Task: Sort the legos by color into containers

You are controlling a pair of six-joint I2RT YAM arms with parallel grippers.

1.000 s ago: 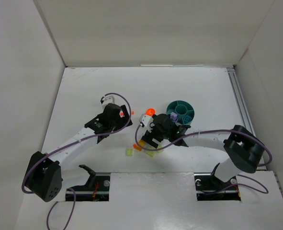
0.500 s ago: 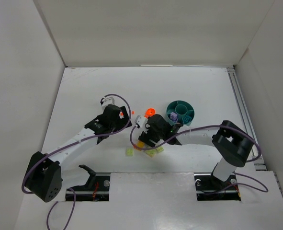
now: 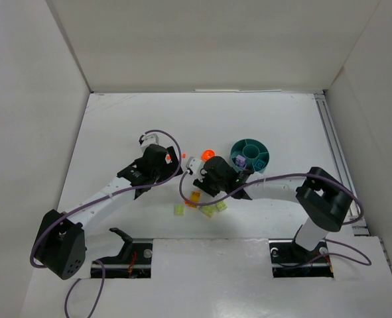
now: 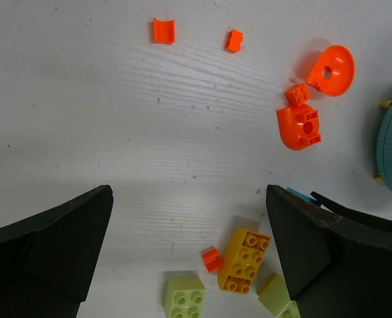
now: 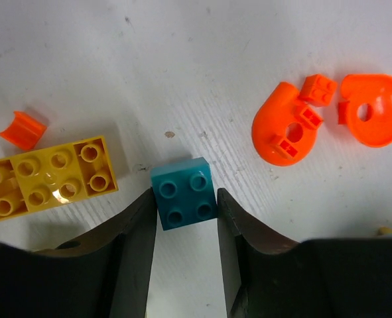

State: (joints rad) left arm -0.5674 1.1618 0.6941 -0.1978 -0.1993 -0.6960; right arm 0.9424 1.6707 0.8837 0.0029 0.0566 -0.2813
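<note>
The blue-teal brick will go next to the matching blue in the near section of the dish. My right gripper will lift it across to there, to the gripper's right in the top view, and then let it go.
In the right wrist view a blue-teal four-stud brick (image 5: 184,193) lies on the white table, and my right gripper (image 5: 184,199) is shut on it, a finger against each side. Beside it are a yellow brick (image 5: 48,175), a small orange curved bit (image 5: 22,128) and two round orange pieces (image 5: 285,132) (image 5: 373,109). My left gripper (image 4: 189,199) stands wide open above bare table, holding nothing. Below it lie a yellow brick (image 4: 244,260) and a pale green brick (image 4: 184,296). The teal dish (image 3: 239,147) sits just right of the right gripper (image 3: 202,182), with a purple brick (image 3: 238,159) in one compartment.
Two small orange bits (image 4: 162,30) (image 4: 233,40) lie farther out from the left gripper. Pale green bricks (image 3: 180,210) (image 3: 210,211) rest near the front of the pile. White walls close in the table on three sides, and a rail (image 3: 331,142) runs along the right.
My right gripper has slid left from the pile's near side and closed its fingers onto the blue-teal brick. The left arm has not moved.
</note>
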